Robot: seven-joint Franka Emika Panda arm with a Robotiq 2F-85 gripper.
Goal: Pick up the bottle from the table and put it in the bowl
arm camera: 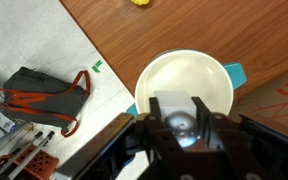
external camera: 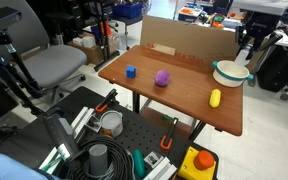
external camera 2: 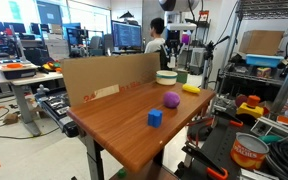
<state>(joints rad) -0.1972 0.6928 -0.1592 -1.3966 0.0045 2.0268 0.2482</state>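
Next I will lower my gripper into the bowl's open inside below it and release the small white bottle there, since the bottle still hangs above the bowl's rim.
In the wrist view my gripper (arm camera: 177,103) is shut on the small white bottle (arm camera: 174,98) and holds it right above the wide white bowl (arm camera: 164,70) with the teal rim. The bowl stands at a corner of the wooden table and shows in both exterior views (external camera: 232,72) (external camera 2: 167,76). The arm reaches down over it, with the gripper (external camera: 246,52) just above the bowl. The bottle shows in the exterior views, just above the bowl.
On the table are a yellow oblong object (external camera: 215,97) (external camera 2: 191,88), a purple roundish object (external camera: 162,77) (external camera 2: 171,99) and a blue cube (external camera: 130,71) (external camera 2: 155,117). A cardboard wall (external camera: 189,40) stands along one table edge. A metal can (external camera: 111,122) sits on the lower bench.
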